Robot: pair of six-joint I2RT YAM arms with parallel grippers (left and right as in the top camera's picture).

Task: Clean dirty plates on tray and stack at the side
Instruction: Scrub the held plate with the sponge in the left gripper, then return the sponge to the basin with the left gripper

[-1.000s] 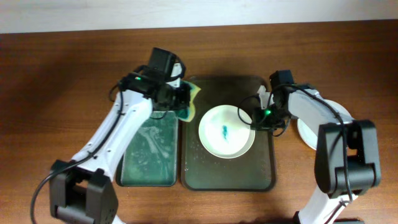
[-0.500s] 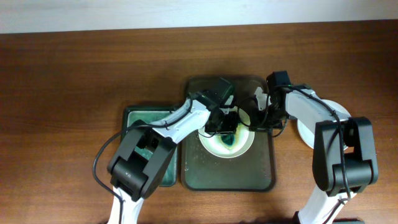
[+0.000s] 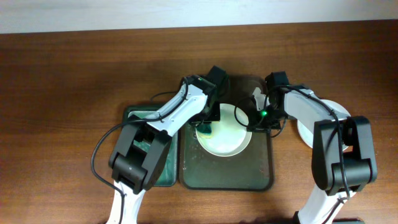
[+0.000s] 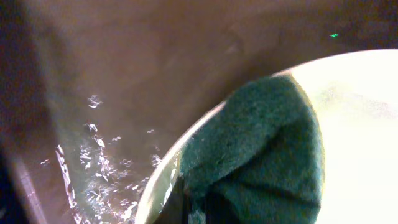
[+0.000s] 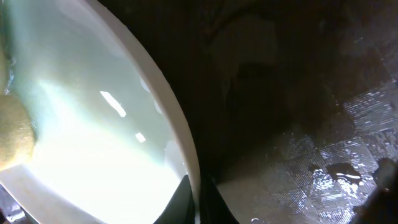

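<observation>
My left gripper holds the sponge. It needs to sweep the sponge across the plate's inside next, then up past the tray's rim over the green basin.
A white plate [image 3: 227, 134] lies on the dark tray [image 3: 261, 168] in the overhead view. My left gripper [image 3: 207, 126] is shut on a green sponge [image 4: 261, 149] and presses it on the plate's left edge [image 4: 165, 177]. My right gripper [image 3: 254, 122] is shut on the plate's right rim [image 5: 186, 155], one finger on each side of the rim. The plate's inside [image 5: 74, 137] looks wet and pale green. The sponge shows at the plate's far edge in the right wrist view [image 5: 12, 134].
A green basin of soapy water [image 3: 152, 155] stands left of the tray. A clean white plate [image 3: 308, 134] lies on the table to the right, partly under my right arm. The tray floor is wet [image 5: 336, 155].
My left gripper carried the sponge from above the basin onto the plate, then wiped from the plate's middle to its left edge. The blue-green stain no longer shows. The right gripper closed on the plate's rim.
</observation>
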